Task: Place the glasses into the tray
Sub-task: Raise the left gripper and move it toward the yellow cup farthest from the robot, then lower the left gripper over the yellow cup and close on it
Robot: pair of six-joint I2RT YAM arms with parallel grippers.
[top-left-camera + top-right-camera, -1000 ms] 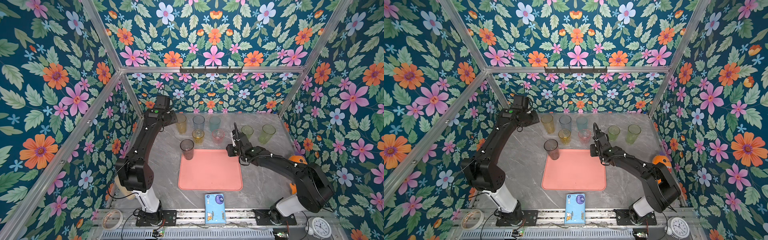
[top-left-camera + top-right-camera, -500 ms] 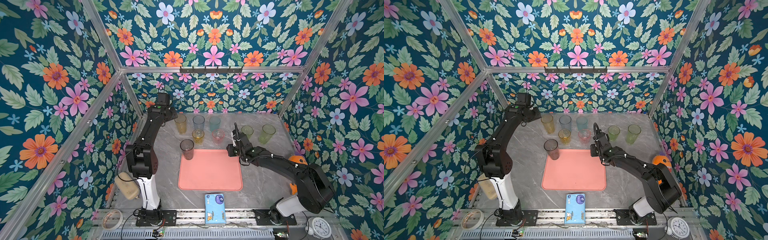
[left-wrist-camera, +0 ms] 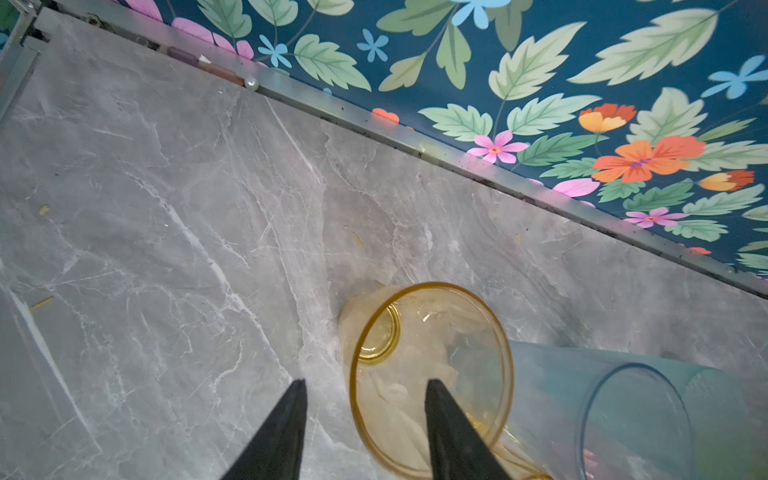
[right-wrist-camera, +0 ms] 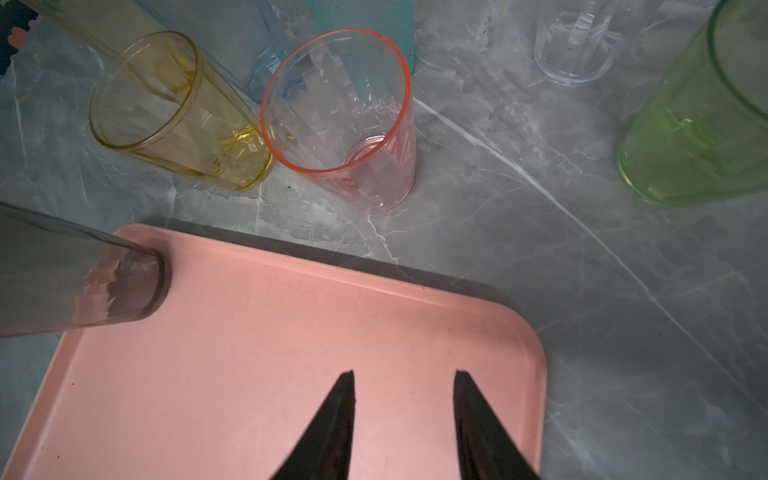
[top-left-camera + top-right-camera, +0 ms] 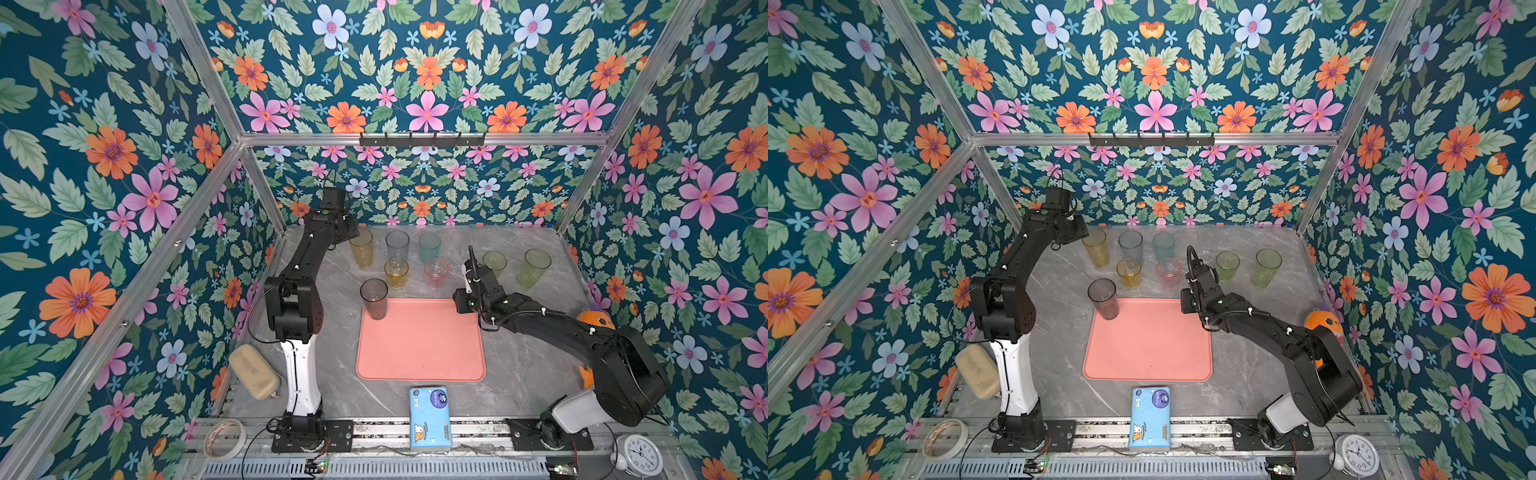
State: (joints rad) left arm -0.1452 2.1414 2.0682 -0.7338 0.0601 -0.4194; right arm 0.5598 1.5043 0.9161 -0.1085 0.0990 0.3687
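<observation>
My left gripper's open fingers are on both sides of the amber glass's rim [image 5: 353, 240] [image 3: 353, 396], on the side away from the blue-grey glass. Next I will lower the gripper onto the glass's rim and close it.
The salmon-pink tray [image 5: 419, 345] lies mid-table with a smoky grey glass [image 5: 374, 297] standing in its far left corner. Behind it stand amber [image 5: 361, 249], blue-grey [image 5: 397, 245], teal [image 5: 429, 247], yellow [image 5: 396, 272], pink [image 5: 435, 272] and two green glasses [image 5: 533, 268]. My left gripper [image 3: 365, 386] is open over the amber glass [image 3: 457, 332], one fingertip above its mouth and the other outside its rim. My right gripper [image 4: 404, 374] hangs open and empty above the tray's [image 4: 291, 332] far right corner. A clear glass [image 4: 575, 45] shows in the right wrist view.
A blue tissue pack [image 5: 430, 417] lies in front of the tray. A beige pad [image 5: 253, 376] and a tape roll [image 5: 224, 438] sit front left. An orange toy [image 5: 594, 318] and a clock [image 5: 638, 455] are at the right. The back wall is close behind the glasses.
My left arm has straightened, its elbow sinking and swinging inward, carrying the gripper farther back beside the amber glass. The right arm and all the glasses have stayed put.
</observation>
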